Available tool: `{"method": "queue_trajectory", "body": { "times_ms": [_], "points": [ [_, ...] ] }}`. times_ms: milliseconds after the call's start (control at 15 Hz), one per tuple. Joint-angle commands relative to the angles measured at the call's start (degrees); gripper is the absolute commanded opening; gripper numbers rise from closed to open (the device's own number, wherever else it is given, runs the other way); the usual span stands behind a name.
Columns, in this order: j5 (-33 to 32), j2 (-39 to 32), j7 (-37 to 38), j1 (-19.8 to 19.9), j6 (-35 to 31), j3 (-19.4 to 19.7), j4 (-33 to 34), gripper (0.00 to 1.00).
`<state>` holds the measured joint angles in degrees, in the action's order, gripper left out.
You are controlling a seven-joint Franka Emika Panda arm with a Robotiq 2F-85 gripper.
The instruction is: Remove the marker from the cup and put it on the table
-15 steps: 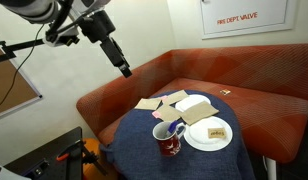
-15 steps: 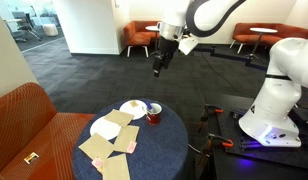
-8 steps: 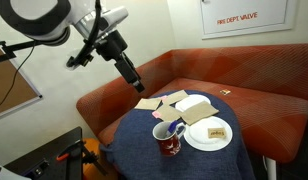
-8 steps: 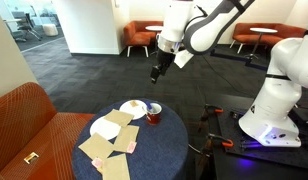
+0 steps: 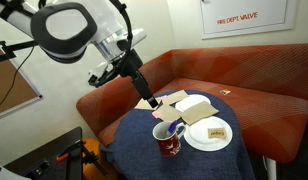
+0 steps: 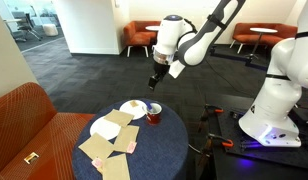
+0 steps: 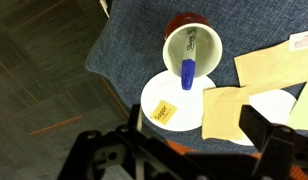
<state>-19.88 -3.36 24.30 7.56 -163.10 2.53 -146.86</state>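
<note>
Next, my gripper goes down and outward onto the marker's blue end on the plate (image 5: 208,136) side, because that end sticks out over the mug's rim.
The dark red mug (image 5: 169,140) stands on the round table with the dark blue cloth (image 5: 134,150), next to a white plate (image 5: 208,136). In the wrist view the mug (image 7: 202,42) shows its white inside, and the blue marker (image 7: 188,70) leans in it, its end sticking over the rim. My gripper (image 5: 150,101) hangs in the air above the table, a little apart from the mug, open and empty. It also shows in the other exterior view (image 6: 153,83), above the mug (image 6: 154,116). In the wrist view its fingers (image 7: 199,130) frame the plate.
Tan paper envelopes (image 5: 184,103) lie on the table behind the mug. A yellow sugar packet (image 7: 162,111) lies on the plate (image 7: 174,95). A red-orange sofa (image 5: 249,75) curves behind the table. The white robot base (image 6: 274,105) stands beside the table (image 6: 144,150).
The arm has come down and moved toward the mug; the gripper is now much lower but still well above the table. The mug, marker and plate have not moved.
</note>
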Motion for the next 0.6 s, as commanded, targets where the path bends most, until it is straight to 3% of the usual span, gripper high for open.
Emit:
{"method": "queue_trajectory", "body": {
  "times_ms": [0, 533],
  "points": [
    [-4.03, -5.66, 4.23, -2.72, -2.68, 3.9, 3.82, 1.0],
    [4.28, -15.91, 0.06, -8.15, -7.67, 7.72, 8.88, 1.0]
  ]
}}
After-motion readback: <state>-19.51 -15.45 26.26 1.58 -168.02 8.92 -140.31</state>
